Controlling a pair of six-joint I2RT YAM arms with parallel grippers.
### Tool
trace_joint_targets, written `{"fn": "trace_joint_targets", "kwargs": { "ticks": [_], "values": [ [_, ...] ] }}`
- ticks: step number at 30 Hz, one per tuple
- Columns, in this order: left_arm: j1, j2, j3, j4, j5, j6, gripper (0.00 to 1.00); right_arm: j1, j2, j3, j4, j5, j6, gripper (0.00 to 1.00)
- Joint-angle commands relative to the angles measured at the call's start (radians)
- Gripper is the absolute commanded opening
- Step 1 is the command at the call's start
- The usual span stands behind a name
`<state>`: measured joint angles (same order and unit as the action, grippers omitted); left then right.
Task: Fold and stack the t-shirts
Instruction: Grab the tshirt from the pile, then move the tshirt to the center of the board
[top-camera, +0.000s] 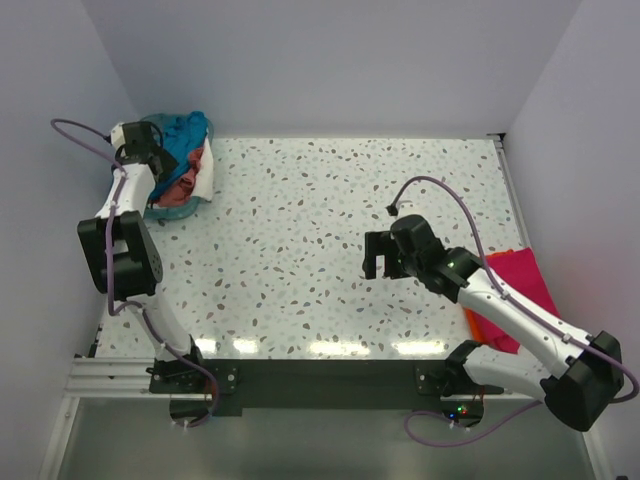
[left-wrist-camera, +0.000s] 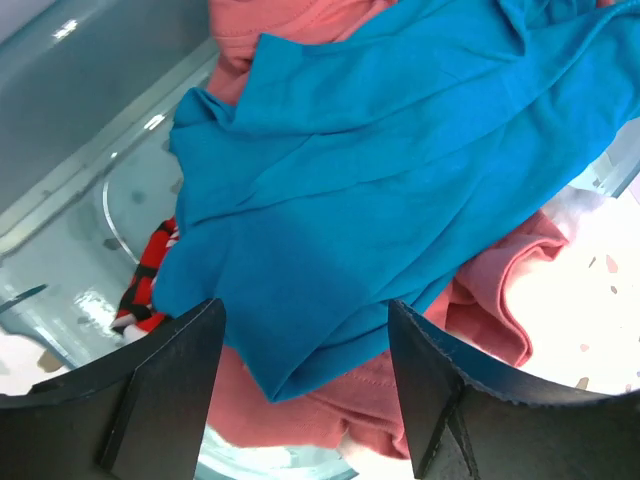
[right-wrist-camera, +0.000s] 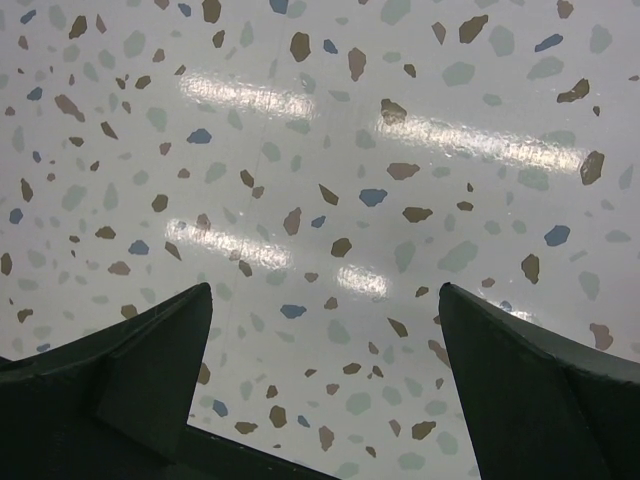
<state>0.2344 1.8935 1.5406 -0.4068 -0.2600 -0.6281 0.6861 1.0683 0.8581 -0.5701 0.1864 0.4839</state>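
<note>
My left gripper lowers onto the teal shirt's lower edge (left-wrist-camera: 297, 362) next, its fingers open around the cloth, because this shirt lies uncovered on top of the heap.
A heap of t-shirts fills the teal plastic basket (top-camera: 165, 210) at the far left of the table. A teal-blue shirt (left-wrist-camera: 380, 150) lies on top, over a salmon-pink one (left-wrist-camera: 350, 410), with white cloth (top-camera: 209, 170) at the basket's right side. My left gripper (left-wrist-camera: 305, 305) hangs open just above the teal shirt's lower edge, holding nothing; from above the left gripper (top-camera: 160, 160) sits over the basket. My right gripper (right-wrist-camera: 325, 290) is open over bare speckled table, and in the top view the right gripper (top-camera: 378, 268) stands right of centre. A magenta-pink shirt (top-camera: 527, 280) lies on an orange one (top-camera: 482, 325) at the right edge.
A red-and-black item (left-wrist-camera: 145, 275) shows low in the basket beside its translucent wall (left-wrist-camera: 60, 130). White walls close in the table (top-camera: 300, 230) at the back and both sides. The right arm's forearm crosses over the magenta and orange shirts.
</note>
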Motion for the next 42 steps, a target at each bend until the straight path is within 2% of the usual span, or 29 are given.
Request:
{"fn": "trace_joint_targets", "kwargs": {
  "ticks": [1, 5, 8, 11, 12, 14, 15, 17, 20, 24, 28, 32, 37, 38, 39, 42],
  "values": [
    [0.009, 0.03, 0.062, 0.013, 0.04, -0.028, 0.7, 0.0, 0.015, 0.025, 0.012, -0.002, -0.016, 0.99],
    [0.013, 0.053, 0.05, 0.032, 0.065, -0.048, 0.67, -0.002, 0.028, 0.029, 0.009, 0.001, -0.016, 0.99],
    [0.013, 0.068, 0.05, 0.037, 0.084, -0.059, 0.61, -0.002, 0.033, 0.032, 0.004, 0.005, -0.015, 0.99],
    [0.016, 0.073, 0.046, 0.037, 0.081, -0.071, 0.5, 0.0, 0.038, 0.032, 0.001, 0.01, -0.015, 0.99],
    [0.016, 0.07, 0.046, 0.039, 0.079, -0.071, 0.42, -0.002, 0.039, 0.032, -0.001, 0.01, -0.015, 0.99],
    [0.017, 0.065, 0.05, 0.046, 0.08, -0.071, 0.35, 0.0, 0.036, 0.032, -0.001, 0.013, -0.016, 0.99],
    [0.02, 0.062, 0.056, 0.049, 0.082, -0.07, 0.25, 0.0, 0.036, 0.033, -0.001, 0.013, -0.015, 0.99],
    [0.025, 0.062, 0.09, 0.043, 0.088, -0.068, 0.12, 0.0, 0.036, 0.035, -0.001, 0.013, -0.015, 0.99],
    [0.029, 0.059, 0.166, 0.022, 0.09, -0.048, 0.01, 0.0, 0.038, 0.039, -0.001, 0.013, -0.018, 0.99],
    [0.031, 0.039, 0.285, -0.001, 0.084, 0.001, 0.0, -0.002, 0.042, 0.053, 0.003, 0.024, -0.019, 0.99],
    [0.026, -0.014, 0.401, 0.025, 0.14, 0.031, 0.0, -0.002, 0.048, 0.07, 0.018, 0.044, -0.024, 0.99],
    [-0.024, -0.1, 0.501, 0.052, 0.176, 0.076, 0.0, -0.002, 0.067, 0.143, 0.016, 0.079, -0.03, 0.99],
    [-0.211, -0.166, 0.663, 0.048, 0.168, 0.186, 0.0, -0.002, 0.058, 0.22, 0.015, 0.102, -0.041, 0.99],
    [-0.227, -0.178, 0.671, 0.051, 0.169, 0.189, 0.0, -0.002, 0.055, 0.231, 0.01, 0.105, -0.041, 0.99],
    [-0.298, -0.212, 0.671, 0.057, 0.162, 0.203, 0.0, -0.002, 0.048, 0.251, 0.007, 0.107, -0.042, 0.99],
    [-0.409, -0.292, 0.63, 0.083, 0.136, 0.22, 0.0, 0.0, 0.033, 0.28, -0.014, 0.131, -0.047, 0.99]
  ]
}}
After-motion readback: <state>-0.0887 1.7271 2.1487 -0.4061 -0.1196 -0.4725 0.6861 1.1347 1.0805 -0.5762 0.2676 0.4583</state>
